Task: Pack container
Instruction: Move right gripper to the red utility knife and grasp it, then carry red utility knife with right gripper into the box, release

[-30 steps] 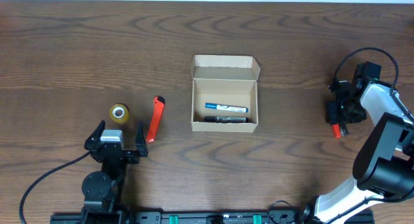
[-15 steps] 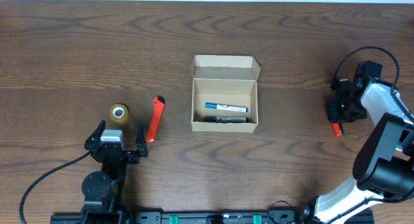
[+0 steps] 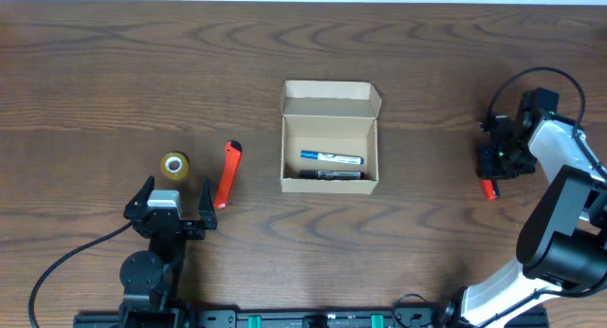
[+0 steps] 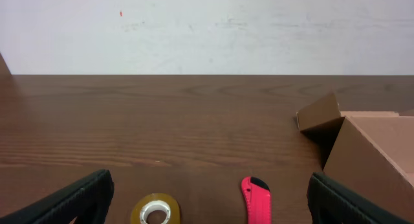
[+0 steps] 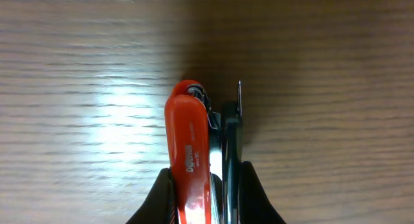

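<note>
The clamped tool rises in my right gripper next, crosses over the open box, turns and lowers beside the black marker [image 3: 332, 168], because it is still outside.
The container [image 3: 329, 185] is a tan cardboard box at the table's middle, its flap lid open toward the far side. It holds a blue-and-white marker [image 3: 332, 158] and a black marker [image 3: 330, 174]. Its corner shows at the right of the left wrist view [image 4: 372, 153]. My right gripper [image 3: 493, 172] at the far right is shut on an orange-red stapler-like tool [image 3: 490, 189]. In the right wrist view the fingers [image 5: 206, 191] clamp this tool [image 5: 189, 133] just over the wood. My left gripper [image 3: 174, 189] is open and empty at the front left [image 4: 210, 201].
A roll of clear tape [image 3: 174, 164] lies just ahead of the left gripper, also in the left wrist view [image 4: 155, 211]. A red utility knife [image 3: 226, 174] lies to its right, between tape and box [image 4: 257, 199]. The table's far edge meets a white wall.
My right gripper, with the orange-red tool, has shifted slightly left and away from the front edge. The left arm and the box contents have not moved.
</note>
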